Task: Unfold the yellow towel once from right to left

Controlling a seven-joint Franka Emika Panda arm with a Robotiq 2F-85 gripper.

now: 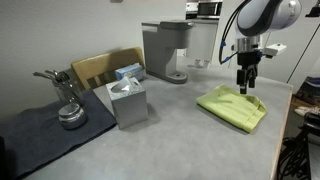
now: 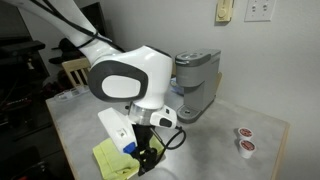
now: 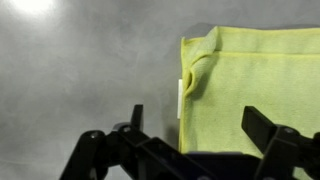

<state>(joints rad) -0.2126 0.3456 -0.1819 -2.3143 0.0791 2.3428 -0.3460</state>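
The towel's edge by the white tag [image 3: 187,110] is below my gripper, between its open fingers, so next I will lower my gripper and close it on that edge.
The yellow towel [image 1: 232,107] lies folded on the grey table near its far right side. It also shows in an exterior view [image 2: 112,160], partly hidden behind the arm, and in the wrist view [image 3: 250,85], where its edge has a small white tag and a puckered corner. My gripper [image 1: 246,88] hangs just above the towel's far edge with its fingers pointing down. In the wrist view the gripper [image 3: 200,125] is open, one finger over bare table and the other over the towel, and holds nothing.
A silver-grey tissue box [image 1: 127,100] stands mid-table. A grey coffee machine [image 1: 166,50] stands at the back. A dark grey mat [image 1: 45,128] carries a metal tool [image 1: 68,112]. Two coffee pods [image 2: 243,140] sit near the table's edge. A wooden chair [image 1: 100,66] stands behind.
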